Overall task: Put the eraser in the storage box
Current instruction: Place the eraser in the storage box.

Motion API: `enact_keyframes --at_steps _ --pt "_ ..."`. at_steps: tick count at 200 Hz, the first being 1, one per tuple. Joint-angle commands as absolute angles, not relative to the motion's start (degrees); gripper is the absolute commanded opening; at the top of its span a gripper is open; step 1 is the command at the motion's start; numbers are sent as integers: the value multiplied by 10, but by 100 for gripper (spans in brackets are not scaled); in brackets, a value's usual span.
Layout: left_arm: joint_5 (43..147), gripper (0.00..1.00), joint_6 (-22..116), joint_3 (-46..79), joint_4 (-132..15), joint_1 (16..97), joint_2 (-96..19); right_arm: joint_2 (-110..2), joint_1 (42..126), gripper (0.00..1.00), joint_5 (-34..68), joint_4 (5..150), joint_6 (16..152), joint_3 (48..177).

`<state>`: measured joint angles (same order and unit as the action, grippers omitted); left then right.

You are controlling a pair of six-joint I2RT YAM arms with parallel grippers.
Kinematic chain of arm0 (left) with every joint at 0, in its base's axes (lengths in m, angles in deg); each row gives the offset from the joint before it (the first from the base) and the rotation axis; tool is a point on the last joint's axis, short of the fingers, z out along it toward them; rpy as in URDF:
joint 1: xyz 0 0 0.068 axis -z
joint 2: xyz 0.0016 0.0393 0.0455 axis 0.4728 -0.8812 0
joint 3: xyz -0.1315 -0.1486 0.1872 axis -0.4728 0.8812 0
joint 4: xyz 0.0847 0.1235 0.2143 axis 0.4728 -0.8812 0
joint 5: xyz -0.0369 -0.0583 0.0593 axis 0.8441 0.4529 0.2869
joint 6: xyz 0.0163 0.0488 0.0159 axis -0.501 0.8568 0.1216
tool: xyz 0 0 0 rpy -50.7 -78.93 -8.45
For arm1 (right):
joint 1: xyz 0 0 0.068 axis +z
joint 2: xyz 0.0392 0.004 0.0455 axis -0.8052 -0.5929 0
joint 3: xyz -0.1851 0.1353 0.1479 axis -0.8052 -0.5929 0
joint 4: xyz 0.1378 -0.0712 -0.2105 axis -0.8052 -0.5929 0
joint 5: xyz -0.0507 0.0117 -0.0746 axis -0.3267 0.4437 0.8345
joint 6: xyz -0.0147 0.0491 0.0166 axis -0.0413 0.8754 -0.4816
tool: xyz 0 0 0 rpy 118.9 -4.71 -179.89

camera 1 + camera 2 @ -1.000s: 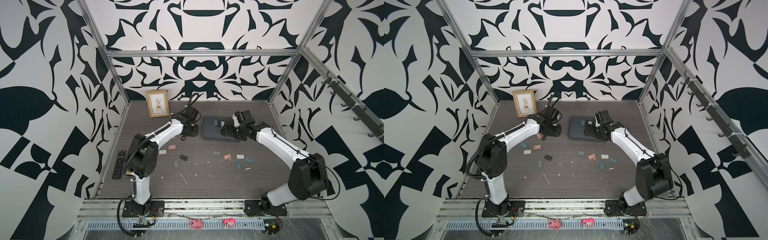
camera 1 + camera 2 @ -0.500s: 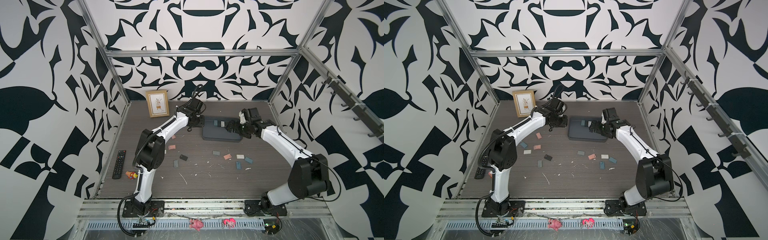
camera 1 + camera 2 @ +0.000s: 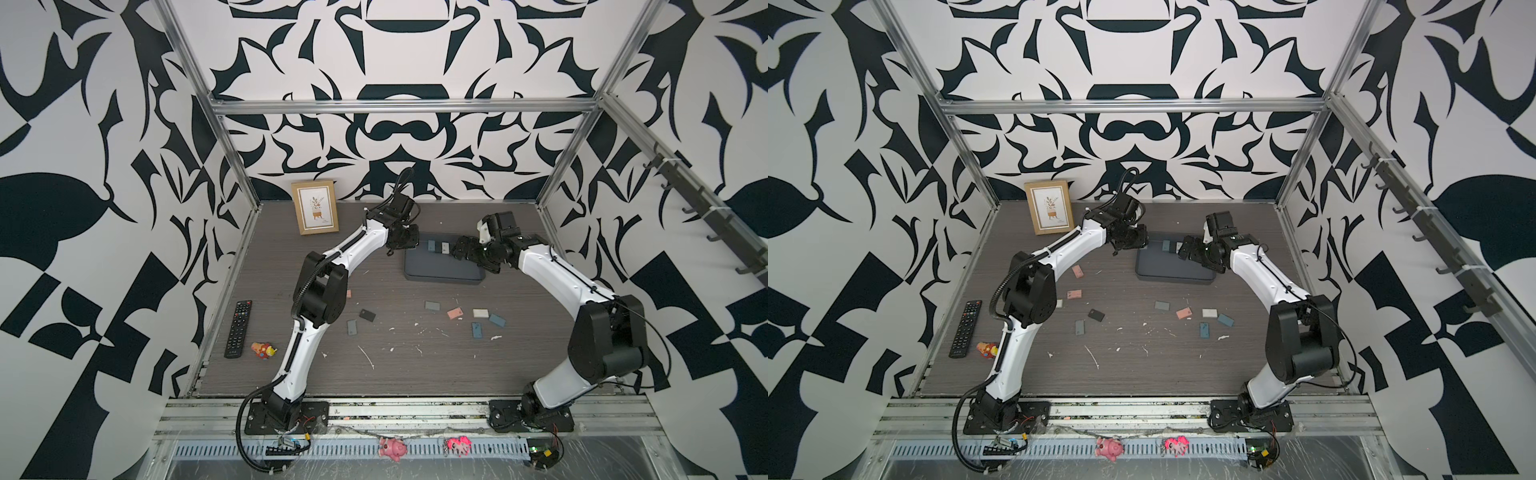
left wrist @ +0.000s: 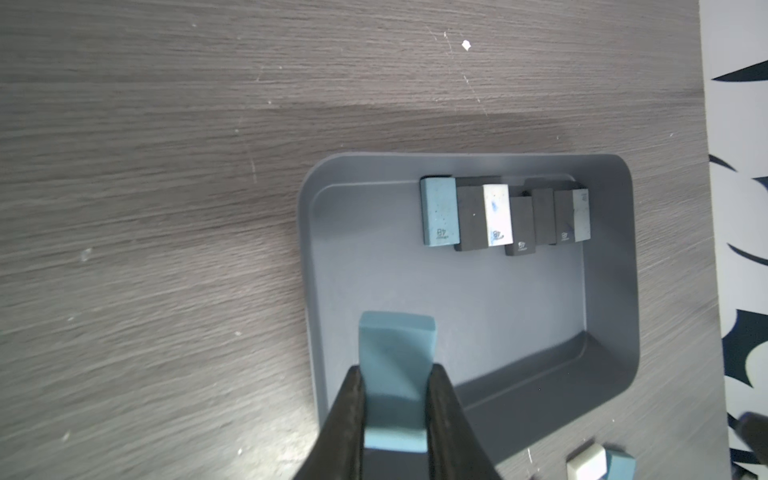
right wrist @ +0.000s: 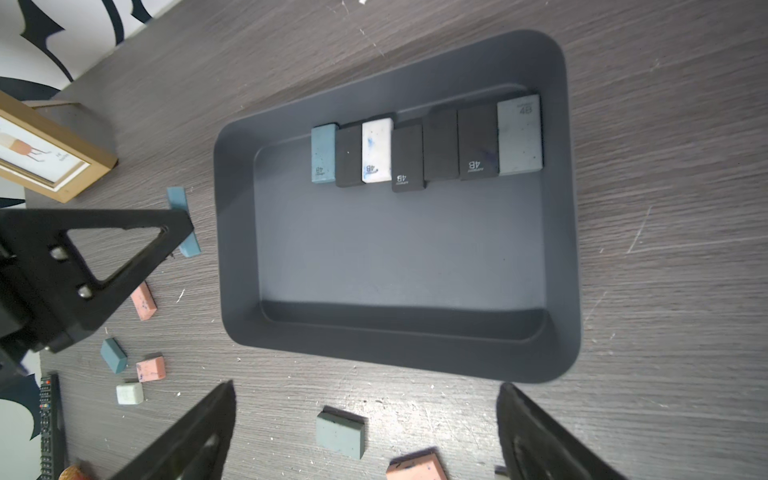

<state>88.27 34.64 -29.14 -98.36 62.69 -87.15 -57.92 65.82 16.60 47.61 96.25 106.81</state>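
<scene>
I should next lower my left gripper into the box point(image 4: 478, 291) and let go of the blue eraser there. I can do this because the bare bottom point(image 4: 400, 220) beside the row is below, past the box's rim.
My left gripper point(image 4: 395, 370) is shut on a blue eraser point(image 4: 397, 345), which sticks out past the fingertips. It hangs at the left end of the dark grey storage box point(image 4: 478, 291), as both top views show for the gripper point(image 3: 409, 241) point(image 3: 1138, 241). The right wrist view shows that eraser point(image 5: 191, 247) just outside the box's rim point(image 5: 224, 249). Several erasers point(image 5: 415, 149) lie in a row along the box's far wall. My right gripper point(image 5: 365, 386) stands open and empty above the box's right end point(image 3: 461, 249).
Several loose erasers lie on the table in front of the box, a pink one point(image 3: 455, 312) and a black one point(image 3: 367, 315) among them. A framed picture point(image 3: 314, 206) leans at the back left. A remote point(image 3: 238, 328) and a small toy point(image 3: 263, 350) lie near the left wall.
My left gripper has carried the blue eraser rightward and toward the back, held level, to the box's left end. The right gripper has drawn back slightly and stays open.
</scene>
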Motion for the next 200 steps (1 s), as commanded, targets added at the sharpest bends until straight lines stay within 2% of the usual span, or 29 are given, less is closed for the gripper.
enact_keyframes --at_steps 1,200 --pt "898 21 326 -311 -972 629 -890 -578 657 99 160 491 970 1094" --pt "897 23 285 -440 -937 637 -1036 -604 650 99 159 522 971 1075"
